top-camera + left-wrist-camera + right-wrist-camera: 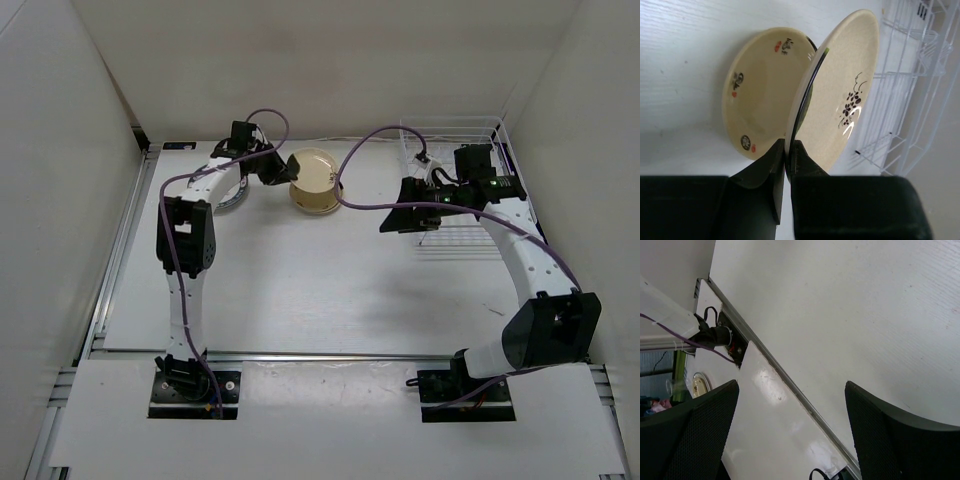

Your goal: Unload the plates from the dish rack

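The lying cream plate (318,206) (764,95) is below my gripper, so my left gripper should next move down and slightly back to release its plate onto that one.
My left gripper (788,145) is shut on the rim of a cream plate (840,95) with a dark flower pattern, held on edge and tilted. Just behind it, a second cream plate (760,85) with red and black marks lies on the table. In the top view the left gripper (282,166) holds its plate (318,170) over the lying one (318,203) at the back centre. The white wire dish rack (470,135) stands at the back right, partly hidden by my right arm. My right gripper (392,218) hangs open in front of the rack, its wide-apart jaws (791,385) holding nothing.
A plate with a dark rim (232,197) lies under the left forearm at the back left. The rack's wire side (920,75) is close to the right of the held plate. White walls enclose the table on three sides. A metal rail (790,385) runs along the table's edge.
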